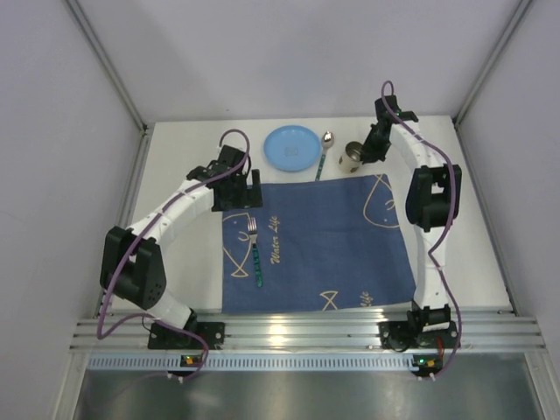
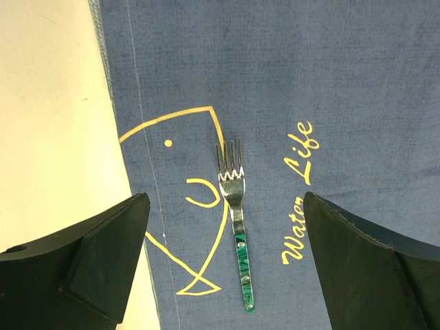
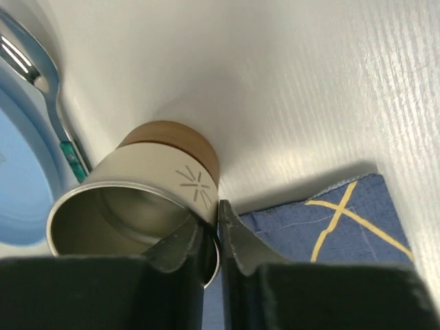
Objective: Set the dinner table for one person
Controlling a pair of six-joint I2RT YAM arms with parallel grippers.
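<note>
My right gripper is going to lift the metal cup (image 1: 352, 157) from beyond the cloth's far edge next, then carry it back down onto the nearby fish outline.
The white dinner table (image 1: 184, 175) carries a dark blue fish-patterned cloth (image 1: 332, 254). A fork with a green handle (image 1: 255, 249) lies on the cloth's left part, tines pointing away. My left gripper (image 1: 249, 194) hovers open above the cloth's far left corner; in the left wrist view the fork (image 2: 238, 220) lies below and between its spread fingers (image 2: 103, 261). My right gripper (image 1: 367, 156) is shut on the rim of a metal cup (image 1: 352, 157), one finger inside and one outside (image 3: 240, 247); the cup (image 3: 137, 192) stands tilted on the table beyond the cloth's far edge.
A light blue plate (image 1: 291, 147) lies at the back of the table, with a spoon (image 1: 325, 150) between it and the cup. The ribbed aluminium rail (image 1: 306, 332) runs along the near edge. Grey walls close in the sides and back.
</note>
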